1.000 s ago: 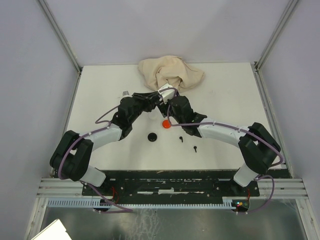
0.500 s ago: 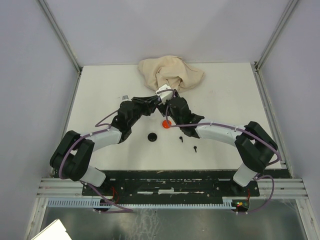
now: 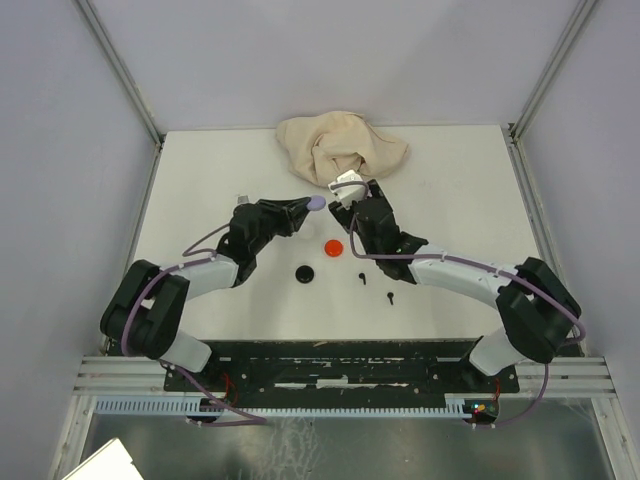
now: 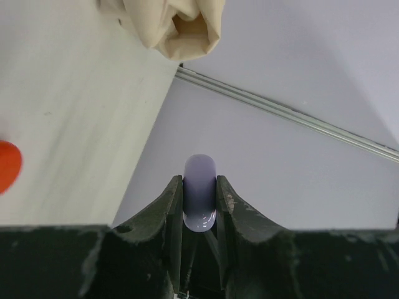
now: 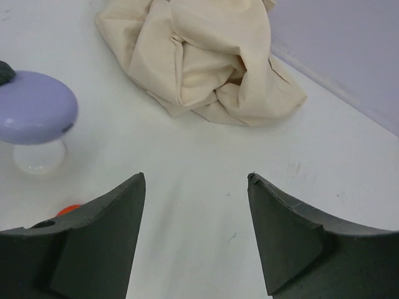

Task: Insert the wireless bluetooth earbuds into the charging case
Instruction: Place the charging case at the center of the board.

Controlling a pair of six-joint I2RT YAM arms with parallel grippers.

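The lavender case should next go down and back, leftward in the top view, with my left gripper onto the tabletop beside the black disc, since that spot is clear.
My left gripper is shut on a lavender round charging case, gripped edgewise above the table. In the right wrist view the same lavender case shows at the left, with a pale white shape under it. My right gripper stands open over bare table, just right of the lavender case, nothing between its fingers. Two black earbuds lie on the table nearer the arm bases.
A crumpled beige cloth lies at the table's far edge, just beyond both grippers. A red disc and a black disc rest on the white table. Grey walls enclose the sides.
The two grippers, pressed close together earlier, have drawn apart. The left keeps the lavender case; the right has shifted to the right and widened slightly. The red disc now lies uncovered.
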